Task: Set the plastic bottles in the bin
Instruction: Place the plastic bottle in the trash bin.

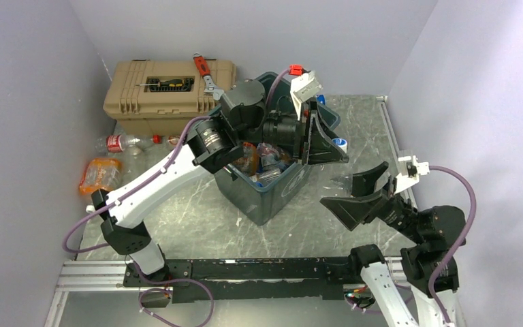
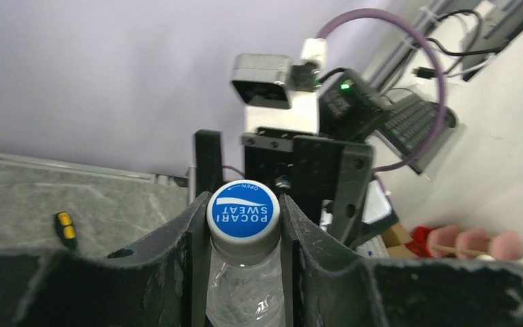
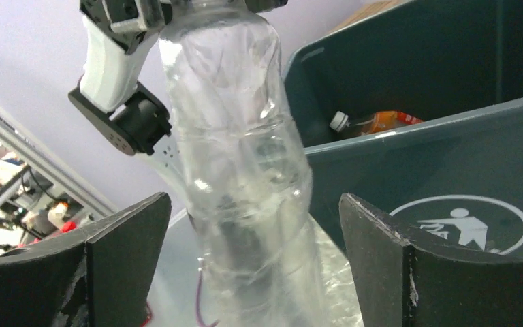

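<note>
My left gripper will bring the bottle over the bin's opening [image 1: 271,157], which is below it and to its left in the top view, then lower and let go of the bottle's neck.
A clear plastic bottle with a blue cap [image 2: 242,212] is clamped at its neck between the fingers of my left gripper [image 2: 242,204]. In the top view that gripper [image 1: 330,133] reaches across the bin [image 1: 272,197] to its right side, with the cap [image 1: 341,143] at its tips. The bottle's crumpled body [image 3: 238,157] hangs between the jaws of my right gripper [image 3: 253,201], which stand wide open without touching it. The right gripper [image 1: 354,187] sits just right of the bin. Inside the bin [image 3: 449,170] lie several bottles [image 1: 265,160], one with an orange label [image 3: 381,121].
A tan toolbox [image 1: 170,92] stands at the back left, with a screwdriver [image 1: 170,83] and a red wrench [image 1: 203,68] on its lid. A red-labelled bottle [image 1: 119,142] and a crushed orange-labelled one [image 1: 99,174] lie on the table by the left wall.
</note>
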You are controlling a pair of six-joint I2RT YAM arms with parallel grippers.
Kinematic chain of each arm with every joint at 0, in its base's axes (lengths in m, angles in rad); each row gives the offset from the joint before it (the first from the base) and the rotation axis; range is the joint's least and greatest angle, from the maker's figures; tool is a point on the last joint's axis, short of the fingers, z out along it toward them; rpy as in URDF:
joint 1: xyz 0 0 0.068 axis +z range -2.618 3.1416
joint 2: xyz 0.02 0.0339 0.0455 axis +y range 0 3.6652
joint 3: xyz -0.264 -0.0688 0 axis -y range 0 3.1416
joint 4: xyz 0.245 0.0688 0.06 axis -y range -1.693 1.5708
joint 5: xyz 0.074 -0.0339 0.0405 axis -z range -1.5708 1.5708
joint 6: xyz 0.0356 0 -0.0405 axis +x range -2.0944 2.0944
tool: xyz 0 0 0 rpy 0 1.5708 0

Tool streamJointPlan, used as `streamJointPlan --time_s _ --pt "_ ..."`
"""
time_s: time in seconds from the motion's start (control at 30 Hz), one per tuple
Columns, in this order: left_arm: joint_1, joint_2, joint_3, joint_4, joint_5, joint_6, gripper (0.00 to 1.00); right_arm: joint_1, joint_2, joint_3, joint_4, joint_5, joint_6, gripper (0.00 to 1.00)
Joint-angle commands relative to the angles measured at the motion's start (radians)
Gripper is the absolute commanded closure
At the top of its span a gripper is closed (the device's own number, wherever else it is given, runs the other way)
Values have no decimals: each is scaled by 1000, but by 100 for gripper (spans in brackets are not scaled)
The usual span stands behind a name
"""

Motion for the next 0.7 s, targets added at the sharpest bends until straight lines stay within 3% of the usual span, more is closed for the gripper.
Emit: streamJointPlan --time_s 0.0,0.13,0.3,0.43,0.57,0.67 --pt "-12 -105 81 -68 -148 150 100 1 2 154 -135 92 -55 0" --pt "32 -195 111 -114 -359 355 100 7 -18 218 -240 192 -112 0" --pt "174 -227 121 -133 -544 497 100 8 -111 145 -338 436 -124 0" --pt "263 -211 86 -84 -532 537 100 6 -179 63 -364 532 -105 0" --pt "325 -178 3 4 -433 454 100 6 -223 -11 -380 581 -55 0" --pt "349 -125 -39 23 -377 393 100 8 -238 -52 -459 708 35 0"
